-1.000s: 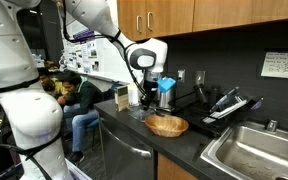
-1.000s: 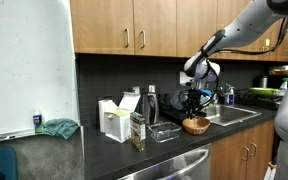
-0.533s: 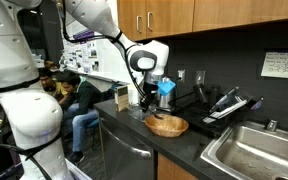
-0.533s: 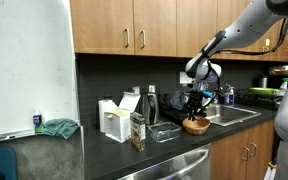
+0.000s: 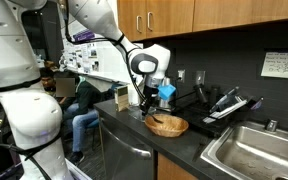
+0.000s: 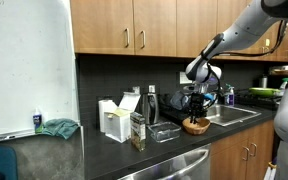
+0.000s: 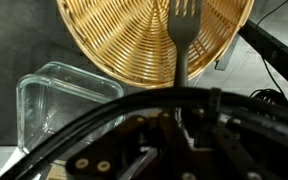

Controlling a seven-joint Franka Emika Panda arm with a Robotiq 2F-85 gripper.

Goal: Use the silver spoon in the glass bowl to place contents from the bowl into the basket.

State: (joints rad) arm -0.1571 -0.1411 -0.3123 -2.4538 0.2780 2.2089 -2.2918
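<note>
I need to lower my gripper a little next and move it farther over the basket to release. The fork's tines are over the basket's inside (image 5: 167,124) (image 7: 156,33), but the fork's handle still crosses the basket's rim.
The tan woven wicker basket (image 7: 114,40) fills the top of the wrist view and stands on the dark counter in both exterior views (image 5: 167,125) (image 6: 195,126). The clear glass bowl (image 7: 54,100) lies beside it, at the left of the wrist view; I cannot make out any contents in it. My gripper (image 7: 176,100) is shut on the handle of the silver utensil (image 7: 182,35), whose tip shows tines like a fork and hangs over the basket's inside. In an exterior view the gripper (image 5: 154,100) hovers just above the basket's near rim. Cables hide the fingertips.
A black dish rack (image 5: 224,105) and a steel sink (image 5: 249,150) lie beyond the basket. A dark carton (image 6: 151,105) and an open white box (image 6: 137,130) stand on the counter next to the glass bowl. Wooden cabinets hang overhead.
The gripper has shifted slightly above the basket with the utensil still in it. The basket and glass bowl have not moved.
</note>
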